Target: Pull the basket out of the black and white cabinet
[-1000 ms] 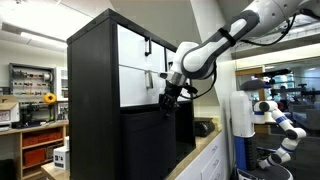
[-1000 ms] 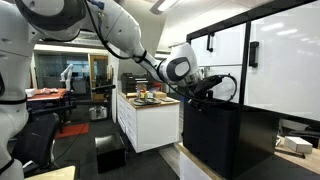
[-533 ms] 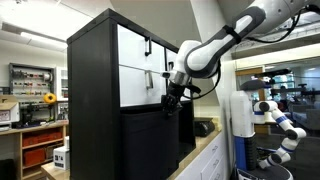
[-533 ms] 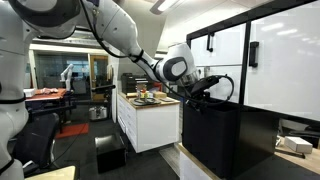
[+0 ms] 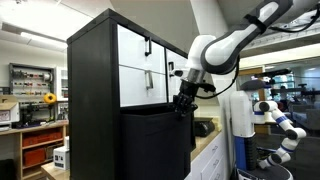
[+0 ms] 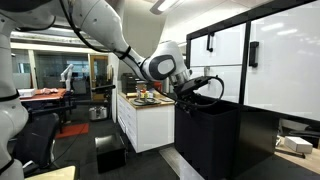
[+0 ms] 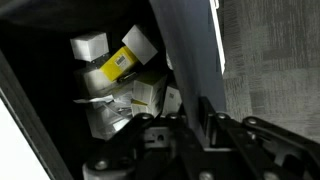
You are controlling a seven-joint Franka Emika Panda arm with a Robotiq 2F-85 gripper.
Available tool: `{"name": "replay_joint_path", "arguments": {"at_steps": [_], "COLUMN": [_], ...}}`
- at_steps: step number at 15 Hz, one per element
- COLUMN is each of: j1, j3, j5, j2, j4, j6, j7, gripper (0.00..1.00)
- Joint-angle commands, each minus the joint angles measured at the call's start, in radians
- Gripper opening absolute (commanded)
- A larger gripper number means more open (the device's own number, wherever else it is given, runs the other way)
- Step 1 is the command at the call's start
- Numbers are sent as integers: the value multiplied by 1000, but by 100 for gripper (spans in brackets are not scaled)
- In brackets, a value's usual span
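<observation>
My gripper has the basket's outer rim between its fingers, and the basket still reaches into the cabinet. Next I should pull my gripper back toward my base and let go of the basket's rim.
The black and white cabinet stands tall, with glossy white fronts and small black handles. The basket, a matte black bin, sticks well out of the cabinet's lower compartment in both exterior views. My gripper sits at the basket's top front rim. In the wrist view the gripper is shut on the basket's grey wall. Small white and yellow boxes lie inside the basket.
A white counter with small items stands beyond the cabinet. A wooden shelf unit with orange bins is beside the cabinet. A white robot figure stands behind the arm. The floor in front holds a dark box.
The gripper has moved away from the cabinet with the basket's rim in its jaws. The basket has slid further out of the lower compartment.
</observation>
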Motion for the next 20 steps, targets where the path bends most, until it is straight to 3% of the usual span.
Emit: {"name": "replay_joint_path", "arguments": {"at_steps": [1,8,17,18,20], "j1": [11,29,32,29,18], "j3": [-19,-29,-35,-34,-27], "j5": [-15,-24,-42,-52,-90], "j2": [-158,-263,-309,-311,-319], "j4": [-170,-281,-326,-327,-325], "j6": [-10,-25,-47,-59,-101], "j7": [61,91,119,134,205], "gripper": [3,3,3,38,43]}}
